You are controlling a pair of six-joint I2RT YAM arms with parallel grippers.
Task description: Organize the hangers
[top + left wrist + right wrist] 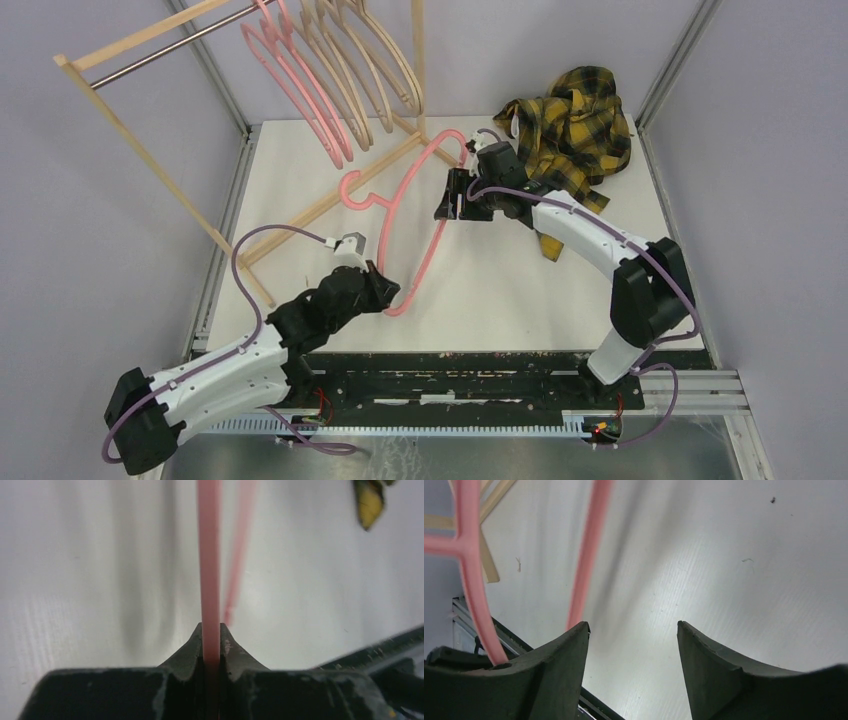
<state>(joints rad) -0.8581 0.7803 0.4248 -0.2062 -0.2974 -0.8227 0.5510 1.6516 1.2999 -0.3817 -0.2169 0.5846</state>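
My left gripper lifts outward next, sets the loose hanger's hook over the rack bar's bare part [207, 30] beside the pink hangers and releases, since that part lies above and outward.
A loose pink hanger [400, 164] stands over the middle of the white table, its hook [352, 190] toward the rack. My left gripper [392, 297] is shut on its lower corner; in the left wrist view the pink bar [209, 555] runs straight up from between the pressed fingertips of that gripper [211, 628]. My right gripper [447, 207] is open beside the hanger's upper right side, with nothing between its fingers [631, 626]; the pink bars [586, 555] pass left of its left finger. Two pink hangers [300, 90] and several beige hangers [375, 70] hang on the rail.
The wooden rack [130, 150] with its metal rail [170, 48] stands at the back left, one foot [320, 210] reaching across the table under the hanger. A yellow plaid shirt [570, 130] lies crumpled at the back right, just behind the right arm.
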